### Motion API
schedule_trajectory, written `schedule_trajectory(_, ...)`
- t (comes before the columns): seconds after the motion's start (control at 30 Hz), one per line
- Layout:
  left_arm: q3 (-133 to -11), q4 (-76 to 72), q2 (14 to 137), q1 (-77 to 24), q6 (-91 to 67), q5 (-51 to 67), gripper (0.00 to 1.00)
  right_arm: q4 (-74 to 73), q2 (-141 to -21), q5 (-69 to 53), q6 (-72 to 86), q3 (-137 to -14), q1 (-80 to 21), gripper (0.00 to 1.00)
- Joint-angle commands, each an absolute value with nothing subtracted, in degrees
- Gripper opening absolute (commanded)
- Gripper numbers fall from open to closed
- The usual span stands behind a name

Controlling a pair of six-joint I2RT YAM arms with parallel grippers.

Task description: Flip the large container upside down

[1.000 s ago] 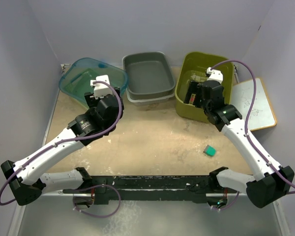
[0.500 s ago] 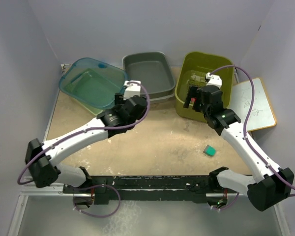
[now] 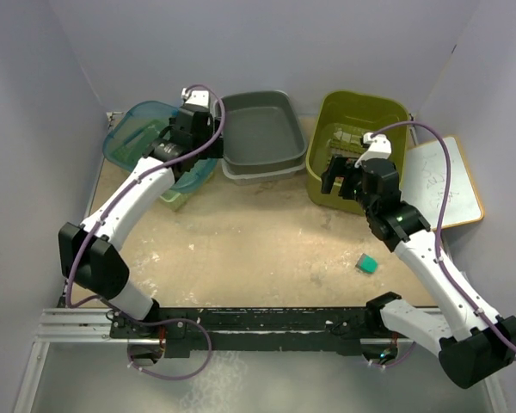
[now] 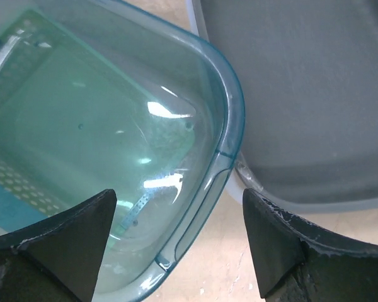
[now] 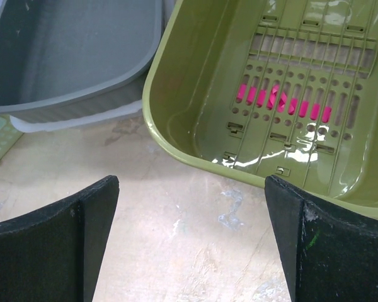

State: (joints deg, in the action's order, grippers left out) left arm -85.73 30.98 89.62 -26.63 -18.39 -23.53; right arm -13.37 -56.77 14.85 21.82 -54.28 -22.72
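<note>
The left gripper turns and moves down onto the teal tub's rim (image 4: 223,126) by the grey tub next, since that rim lies below it, slanting between its fingers.
Three tubs stand along the back: a clear teal one (image 3: 146,138), a grey one (image 3: 258,129) and an olive green one (image 3: 361,129) with a slotted bottom. My left gripper (image 3: 205,148) is open and empty above the teal tub's right rim (image 4: 223,126), next to the grey tub (image 4: 302,94). In the left wrist view the gripper (image 4: 176,251) straddles the teal rim. My right gripper (image 3: 337,181) is open and empty over the sand, just in front of the olive tub's near-left rim (image 5: 195,160). In the right wrist view the gripper (image 5: 192,239) holds nothing.
A small green block (image 3: 366,263) lies on the sandy table right of centre. A white board (image 3: 443,181) lies at the right edge beside the olive tub. The grey tub also shows in the right wrist view (image 5: 69,56). Grey walls close in the back and sides.
My left arm swung from the near side of the teal and grey tubs down and back to the teal tub's right rim. My right gripper drew back a little from the olive tub toward its near edge.
</note>
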Motion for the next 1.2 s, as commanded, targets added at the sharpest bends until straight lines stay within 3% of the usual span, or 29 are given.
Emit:
schedule_trajectory(0.0, -87.0, 33.7, 91.3, -23.8, -10.8, -9.1, 0.78, -12.2, -56.3, 13.4, 21.2, -54.4, -22.4, 1.0)
schedule_trajectory(0.23, -88.6, 39.6, 95.6, -23.5, -4.7, -2.0, 0.74, -12.2, -56.8, 11.6, 23.1, -54.5, -22.4, 1.0)
schedule_trajectory(0.4, -88.0, 39.1, 96.2, -23.3, -3.6, -3.5, 0.63, -12.6, -56.8, 10.9, 24.5, -54.2, -22.4, 1.0)
schedule_trajectory(0.67, -88.2, 38.3, 96.5, -23.3, -2.0, -6.2, 0.25, -13.4, -56.2, 10.7, 25.0, -54.2, -22.5, 1.0)
schedule_trajectory(0.87, -94.2, 42.2, 94.0, -23.3, -1.1, -10.7, 0.1, -13.6, -55.6, 10.9, 25.2, -53.8, -22.4, 1.0)
schedule_trajectory(0.93, -96.9, 43.1, 92.4, -23.3, -1.2, -13.0, 0.0, -13.4, -55.7, 10.8, 25.4, -53.7, -22.4, 1.0)
schedule_trajectory(1.17, -105.8, 43.8, 86.2, -23.4, -3.0, -14.5, 0.0, -13.1, -56.1, 10.4, 26.2, -53.6, -22.4, 1.0)
